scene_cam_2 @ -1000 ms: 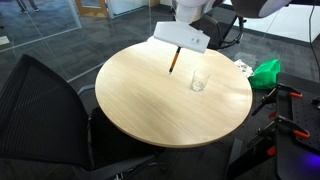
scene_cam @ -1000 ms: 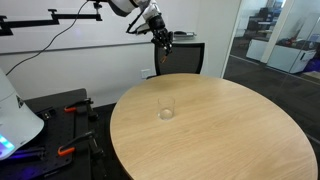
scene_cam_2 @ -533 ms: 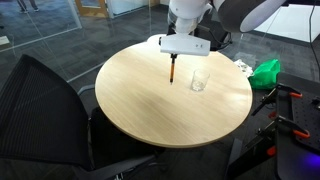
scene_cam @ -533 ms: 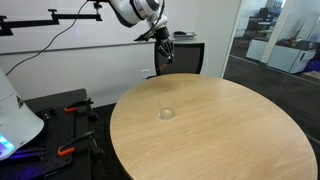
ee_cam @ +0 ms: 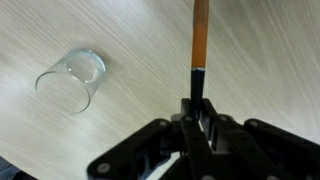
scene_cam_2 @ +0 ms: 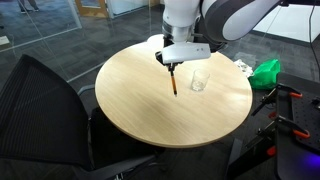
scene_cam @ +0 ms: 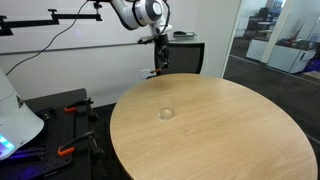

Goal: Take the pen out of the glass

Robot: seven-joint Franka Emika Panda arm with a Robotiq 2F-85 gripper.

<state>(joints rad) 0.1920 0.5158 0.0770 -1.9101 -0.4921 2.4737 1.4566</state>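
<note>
Next, my gripper moves straight down to the bare tabletop beside the glass and releases the pen (scene_cam_2: pixel 174 83) there, because the pen already hangs clear of the glass.
My gripper (scene_cam_2: pixel 172 62) is shut on the dark end of the pen (scene_cam_2: pixel 174 83), which is held about level with its orange part sticking out sideways, above the round wooden table (scene_cam_2: pixel 140 110). The clear glass (scene_cam_2: pixel 200 80) stands empty on the table, just beside the pen and apart from it. In the wrist view the pen (ee_cam: pixel 200 40) runs up from the gripper (ee_cam: pixel 198 125), and the glass (ee_cam: pixel 72 78) is to its left. In an exterior view the gripper (scene_cam: pixel 160 55) hovers over the table's far edge, behind the glass (scene_cam: pixel 166 110).
A black mesh chair (scene_cam_2: pixel 40 100) stands close to the table. A green object (scene_cam_2: pixel 266 72) lies past the table's edge. In an exterior view the chair (scene_cam: pixel 188 55) stands behind the table. Clamps and gear (scene_cam: pixel 65 110) lie on a dark bench beside it.
The arm has come down over the table and turned the gripper. The pen, held slanted a second ago, still slants a little and now hangs lower, closer to the glass.
</note>
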